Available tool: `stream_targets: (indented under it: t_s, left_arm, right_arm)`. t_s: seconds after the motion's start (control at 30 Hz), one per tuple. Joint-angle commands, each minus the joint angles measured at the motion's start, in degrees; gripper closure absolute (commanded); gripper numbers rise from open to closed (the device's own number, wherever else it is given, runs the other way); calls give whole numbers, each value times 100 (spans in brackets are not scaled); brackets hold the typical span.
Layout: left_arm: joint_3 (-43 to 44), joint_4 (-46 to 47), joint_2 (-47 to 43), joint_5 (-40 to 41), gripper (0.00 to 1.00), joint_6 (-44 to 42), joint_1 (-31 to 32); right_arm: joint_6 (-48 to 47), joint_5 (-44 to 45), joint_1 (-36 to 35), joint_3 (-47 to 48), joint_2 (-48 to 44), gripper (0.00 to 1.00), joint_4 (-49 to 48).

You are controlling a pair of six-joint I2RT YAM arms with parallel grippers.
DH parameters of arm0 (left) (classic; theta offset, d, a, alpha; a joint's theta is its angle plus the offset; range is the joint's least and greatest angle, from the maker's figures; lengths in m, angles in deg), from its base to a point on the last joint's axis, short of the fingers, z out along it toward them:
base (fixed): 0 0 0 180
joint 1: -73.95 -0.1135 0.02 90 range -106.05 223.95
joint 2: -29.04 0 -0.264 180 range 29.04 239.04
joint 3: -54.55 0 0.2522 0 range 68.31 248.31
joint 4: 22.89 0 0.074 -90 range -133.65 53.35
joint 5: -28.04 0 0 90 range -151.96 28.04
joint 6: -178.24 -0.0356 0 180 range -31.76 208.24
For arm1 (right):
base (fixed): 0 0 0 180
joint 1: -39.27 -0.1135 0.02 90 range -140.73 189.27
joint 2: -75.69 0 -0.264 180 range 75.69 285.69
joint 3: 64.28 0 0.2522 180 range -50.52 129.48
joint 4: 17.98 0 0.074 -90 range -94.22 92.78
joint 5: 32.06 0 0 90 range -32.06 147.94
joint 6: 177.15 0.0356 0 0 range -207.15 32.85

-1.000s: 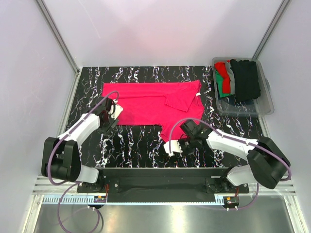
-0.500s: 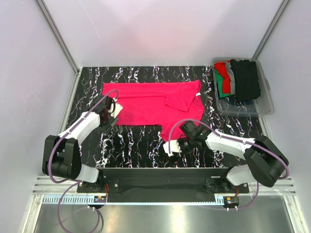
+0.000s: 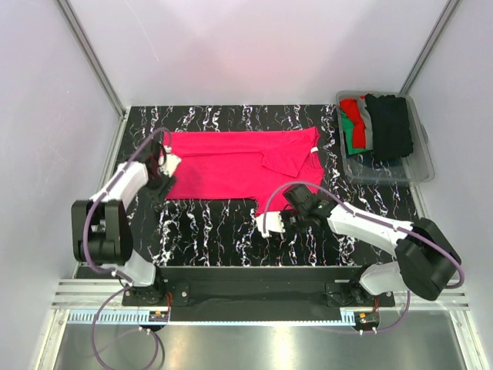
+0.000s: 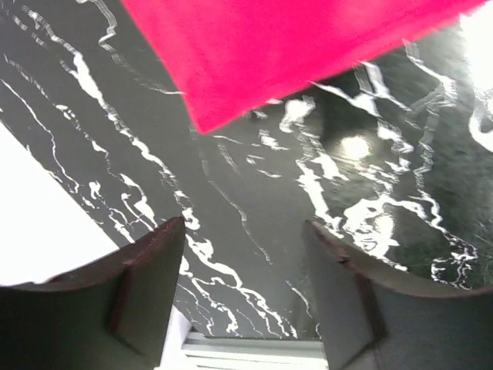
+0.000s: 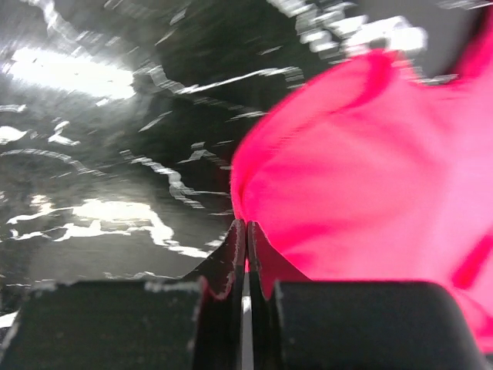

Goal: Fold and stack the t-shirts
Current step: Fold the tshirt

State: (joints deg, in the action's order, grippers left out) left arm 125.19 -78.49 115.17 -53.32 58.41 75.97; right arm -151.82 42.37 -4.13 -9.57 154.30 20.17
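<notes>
My right gripper carries the pinched cloth outward onto the shirt's far edge (image 3: 283, 133) next and releases it, as the near sleeve still sticks out.
A bright pinkish-red t-shirt (image 3: 231, 163) lies spread flat on the black marbled table (image 3: 208, 231), its neck with a white label toward the right. My right gripper (image 3: 286, 217) sits at the shirt's near right corner. The right wrist view shows this gripper (image 5: 246, 230) shut, pinching the edge of the pink cloth (image 5: 370, 154). My left gripper (image 3: 159, 176) hovers at the shirt's left edge. In its own view the left gripper (image 4: 245, 227) stands open over bare table, with the shirt's corner (image 4: 231, 85) a little ahead and nothing between the fingers.
A clear plastic bin (image 3: 420, 166) at the far right holds folded red, green, grey and black t-shirts (image 3: 381, 127). White walls close in the table on the left, back and right. The left gripper is near the table's left rail (image 4: 246, 347).
The right gripper went from open to shut on the shirt's near edge. The left arm swung farther left and back along the shirt's left side, still open.
</notes>
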Motion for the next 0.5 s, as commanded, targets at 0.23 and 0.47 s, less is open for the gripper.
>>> stream_targets:
  t_s: [0.23,0.47]
  left_arm:
    - [1791,-693,1730,-1453,48,600,-606]
    - [2011,-737,2127,-1374,57,627,-659]
  right_arm:
    - [332,265,-55,607,-364,97,427]
    - [332,283,-55,695,-302,97,427]
